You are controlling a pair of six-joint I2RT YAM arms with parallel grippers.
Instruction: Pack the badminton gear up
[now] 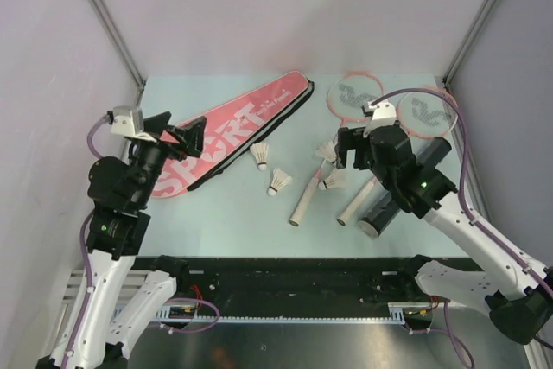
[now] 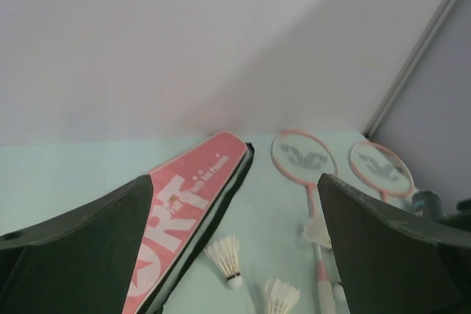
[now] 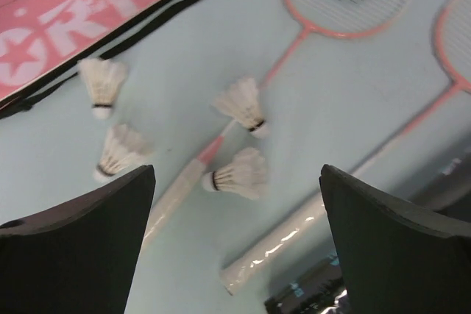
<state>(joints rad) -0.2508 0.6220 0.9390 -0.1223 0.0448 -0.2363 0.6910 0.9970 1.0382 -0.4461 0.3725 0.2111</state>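
The robot's right gripper will next move to its right in the top view, turn its fingers across and go down.
The pink bag [image 1: 233, 131] lettered "SPORT" lies flat at the back left. Two pink-rimmed rackets [image 1: 359, 92] [image 1: 426, 112] lie at the back right, pale handles [image 1: 305, 200] pointing toward me. Several white shuttlecocks [image 1: 260, 155] [image 1: 335, 181] are scattered between bag and handles. A black tube [image 1: 378, 216] lies under my right arm. My left gripper [image 1: 177, 136] hovers open over the bag's near end [image 2: 199, 182]. My right gripper [image 1: 346, 149] hangs open and empty above a shuttlecock [image 3: 237, 170] and the handles [image 3: 276, 244].
Grey walls with metal corner posts [image 1: 104, 15] close in the pale green table [image 1: 225, 222] on three sides. A black rail [image 1: 285, 270] runs along the near edge by the arm bases.
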